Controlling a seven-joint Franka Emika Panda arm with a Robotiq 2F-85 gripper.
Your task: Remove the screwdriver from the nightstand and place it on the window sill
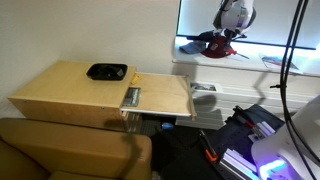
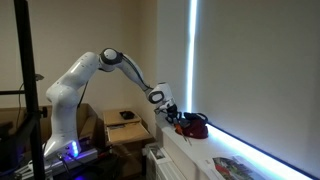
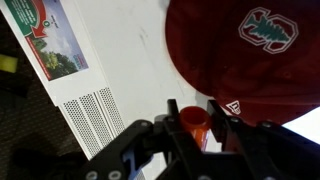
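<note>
I will next lower my gripper, away from the dark red cap, toward the vent-grille edge.
My gripper (image 3: 193,122) is shut on the screwdriver (image 3: 193,122), whose orange-red handle stands between the two black fingers in the wrist view. It hovers just above the white window sill (image 3: 130,50), next to a dark red cap (image 3: 250,50). In both exterior views the gripper (image 1: 228,38) (image 2: 168,112) is over the sill (image 1: 290,62) (image 2: 200,150) beside the cap (image 1: 215,43) (image 2: 193,124); the screwdriver's orange-red handle and thin shaft show there. The light wooden nightstand (image 1: 70,90) (image 2: 128,128) stands away from the arm.
A black tray-like object (image 1: 106,71) and a small flat item (image 1: 131,96) lie on the nightstand. A brown upholstered seat (image 1: 60,150) is in front. A printed leaflet (image 3: 45,38) (image 2: 232,166) lies on the sill. A vent grille (image 3: 95,118) is below the sill edge.
</note>
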